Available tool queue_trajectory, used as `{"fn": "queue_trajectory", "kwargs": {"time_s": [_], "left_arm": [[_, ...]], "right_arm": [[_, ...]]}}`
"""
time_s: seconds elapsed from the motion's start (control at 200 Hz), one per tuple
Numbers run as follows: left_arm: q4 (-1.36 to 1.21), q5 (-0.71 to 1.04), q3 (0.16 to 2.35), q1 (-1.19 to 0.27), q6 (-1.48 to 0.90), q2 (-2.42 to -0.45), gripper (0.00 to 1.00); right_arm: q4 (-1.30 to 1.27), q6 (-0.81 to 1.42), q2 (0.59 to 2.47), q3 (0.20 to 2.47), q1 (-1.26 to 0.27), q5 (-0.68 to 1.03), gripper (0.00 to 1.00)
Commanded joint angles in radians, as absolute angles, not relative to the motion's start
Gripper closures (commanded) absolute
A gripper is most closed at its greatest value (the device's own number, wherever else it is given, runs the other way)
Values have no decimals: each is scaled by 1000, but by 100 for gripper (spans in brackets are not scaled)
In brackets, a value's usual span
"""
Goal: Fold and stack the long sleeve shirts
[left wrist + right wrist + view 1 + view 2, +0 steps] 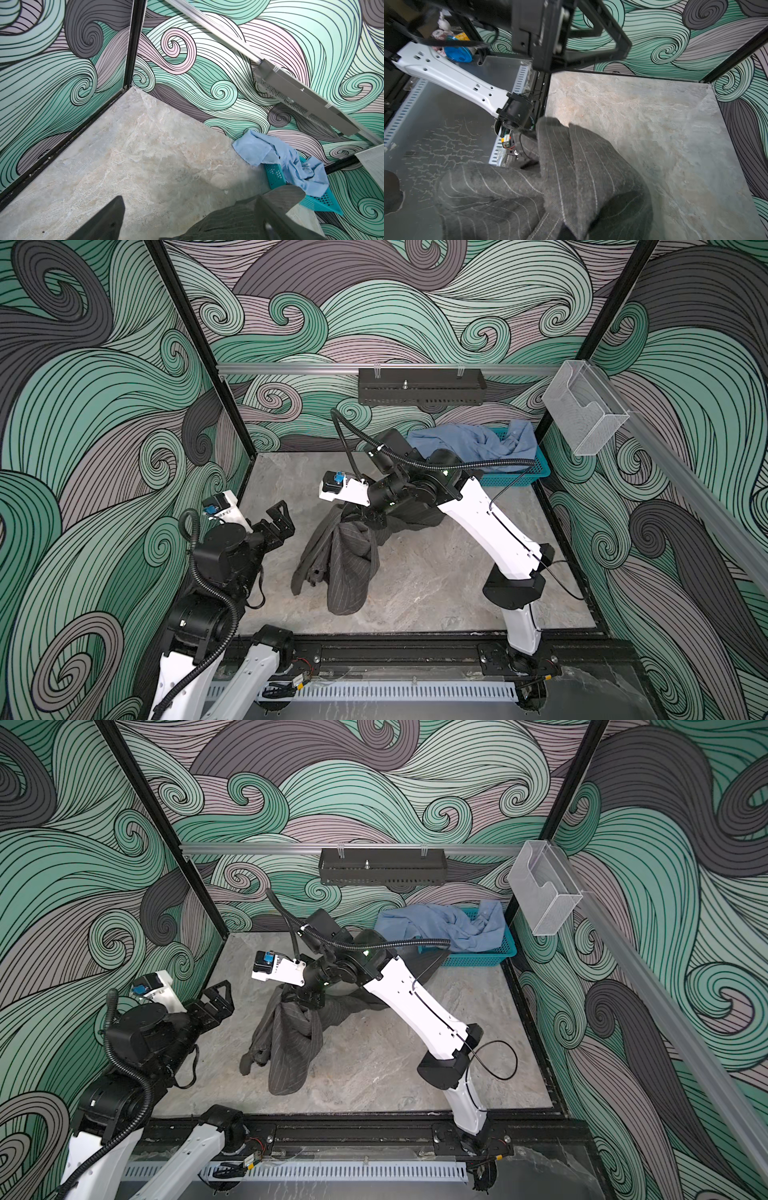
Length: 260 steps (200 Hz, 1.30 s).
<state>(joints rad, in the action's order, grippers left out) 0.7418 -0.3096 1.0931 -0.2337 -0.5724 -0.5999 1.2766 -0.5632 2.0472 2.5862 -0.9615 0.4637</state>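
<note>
The shirt's upper end in my right gripper will next go down and outward to the middle of the table and be released there, because the cloth lies bunched.
The dark charcoal pinstriped shirt (340, 560) (286, 1044) lies bunched on the marble table top, left of centre. My right gripper (365, 516) (305, 998) reaches across the middle and is shut on the shirt's upper end, which is lifted off the table. In the right wrist view the cloth (571, 176) covers the right gripper (569, 232). My left gripper (282, 522) (218, 1000) (189, 198) hovers open and holds nothing, just left of the shirt (228, 220). The light blue shirt (478, 443) (449, 923) (291, 160) lies crumpled over the teal basket (536, 472) (498, 955) (276, 176) at the back right.
A black perforated rack (419, 385) hangs on the back wall's rail. A silver-grey mesh holder (582, 410) juts out from the right wall. Patterned walls close in the table (457, 572) on three sides, and a black rail (395, 651) with both arm bases runs along the front.
</note>
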Motion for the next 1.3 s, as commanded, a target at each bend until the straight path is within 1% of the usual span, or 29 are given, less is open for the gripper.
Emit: {"fn": "queue_trajectory", "kwargs": {"time_s": [0.0,0.18,0.315,0.35,0.385,0.41,0.52,0.58,0.615,0.711,0.861,0.916,0.946,0.986,1.121,1.296], "left_arm": [[751,-346,1076,-240,-584,-615,2],[720,-295,1042,-241,-602,-641,2],[700,-260,1021,-241,-604,-668,1],[696,-255,1019,-240,-603,-674,1],[692,-253,1014,-241,-603,-681,1],[689,-251,1011,-241,-601,-685,1],[676,-250,998,-241,-598,-701,1],[663,-246,989,-241,-598,-708,1],[656,-242,983,-241,-598,-713,1],[640,-234,971,-241,-599,-730,1],[613,-227,956,-240,-603,-756,1],[605,-225,951,-241,-602,-763,1],[602,-225,950,-240,-601,-768,1],[599,-225,948,-241,-600,-771,1],[594,-224,950,-240,-591,-782,1],[589,-224,950,-241,-584,-787,1]], "right_arm": [[1280,-599,2043,2493,-919,347,100],[1240,-538,2044,2335,-794,109,100],[1162,-461,2008,2151,-702,31,99],[1131,-432,1988,2095,-677,35,90],[1098,-388,1967,2037,-650,47,69],[1074,-353,1952,2001,-630,58,59],[930,-167,1868,1827,-510,127,37],[824,-55,1820,1732,-436,161,18],[772,2,1799,1680,-395,170,13],[676,141,1784,1611,-302,150,9],[638,273,1856,1604,-197,107,7],[600,309,1888,1596,-169,118,4],[577,319,1906,1594,-157,132,2],[553,327,1932,1598,-144,146,1],[501,337,2013,1636,-113,168,0],[489,301,2105,1706,-98,148,0]]}}
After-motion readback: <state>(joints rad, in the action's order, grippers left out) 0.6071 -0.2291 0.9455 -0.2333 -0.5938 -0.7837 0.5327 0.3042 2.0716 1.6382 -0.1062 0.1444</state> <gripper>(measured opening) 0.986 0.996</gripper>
